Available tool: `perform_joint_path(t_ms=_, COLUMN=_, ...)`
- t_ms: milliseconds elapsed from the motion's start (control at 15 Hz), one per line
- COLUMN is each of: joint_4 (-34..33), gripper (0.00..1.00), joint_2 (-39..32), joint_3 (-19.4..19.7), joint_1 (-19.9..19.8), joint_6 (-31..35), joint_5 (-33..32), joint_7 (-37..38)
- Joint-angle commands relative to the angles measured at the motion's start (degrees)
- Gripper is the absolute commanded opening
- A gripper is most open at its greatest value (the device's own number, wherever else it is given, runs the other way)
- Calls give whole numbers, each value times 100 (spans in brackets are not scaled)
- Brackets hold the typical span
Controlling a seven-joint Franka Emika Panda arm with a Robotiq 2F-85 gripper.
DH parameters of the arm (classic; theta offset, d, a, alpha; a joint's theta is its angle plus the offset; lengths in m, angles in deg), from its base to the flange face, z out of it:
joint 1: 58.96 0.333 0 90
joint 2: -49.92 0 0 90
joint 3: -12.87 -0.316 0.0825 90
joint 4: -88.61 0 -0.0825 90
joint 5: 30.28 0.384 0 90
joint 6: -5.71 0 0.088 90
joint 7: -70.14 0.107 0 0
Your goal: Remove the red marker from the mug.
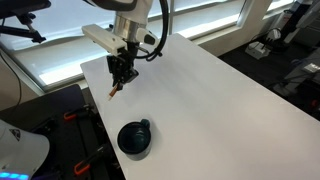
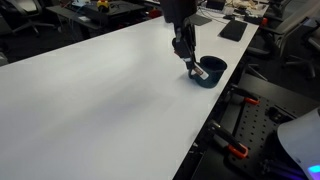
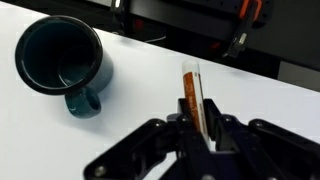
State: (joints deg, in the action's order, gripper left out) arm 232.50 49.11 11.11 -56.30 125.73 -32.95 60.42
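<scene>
The red marker is still above the white table (image 1: 117, 104) (image 3: 181, 88), so my gripper will next carry it down toward the table beside the mug's handle.
The dark teal mug (image 1: 135, 138) stands on the white table (image 1: 200, 100) near its edge, and its inside looks empty in the wrist view (image 3: 60, 58). It also shows in an exterior view (image 2: 209, 70). My gripper (image 1: 121, 78) is shut on the red marker (image 1: 116, 91) and holds it tip-down, away from the mug, near the table's edge. In the wrist view the red marker (image 3: 190, 92) sticks out from between the fingers (image 3: 200, 128), to the right of the mug.
The table's edge runs close by the gripper and mug (image 3: 150, 42). Below it stand black equipment with orange clamps (image 1: 70, 115) and a white object (image 2: 300, 145). Office desks and chairs fill the background (image 2: 90, 10).
</scene>
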Motion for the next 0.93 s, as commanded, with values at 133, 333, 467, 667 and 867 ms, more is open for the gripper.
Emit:
perform_joint_path(t_ms=133, joint_4=-26, gripper=5, joint_2=-772, joint_3=131, joint_1=-206, joint_6=942, joint_5=-36, joint_7=72)
perform_joint_path(t_ms=333, joint_4=-115, gripper=5, joint_2=-1189, joint_3=193, joint_1=-280, joint_6=1156, joint_5=-53, joint_7=139)
perform_joint_path(t_ms=467, joint_4=-178, gripper=5, joint_2=-1395, joint_3=204, joint_1=-342, joint_6=1147, joint_5=6, joint_7=129)
perform_joint_path(t_ms=667, joint_4=-256, gripper=5, joint_2=-1635, joint_3=216, joint_1=-410, joint_6=1144, joint_5=0, joint_7=145)
perform_joint_path(t_ms=867, joint_4=-344, gripper=46, joint_2=-1784, joint_3=258, joint_1=-437, joint_6=1182, joint_5=-42, joint_7=246)
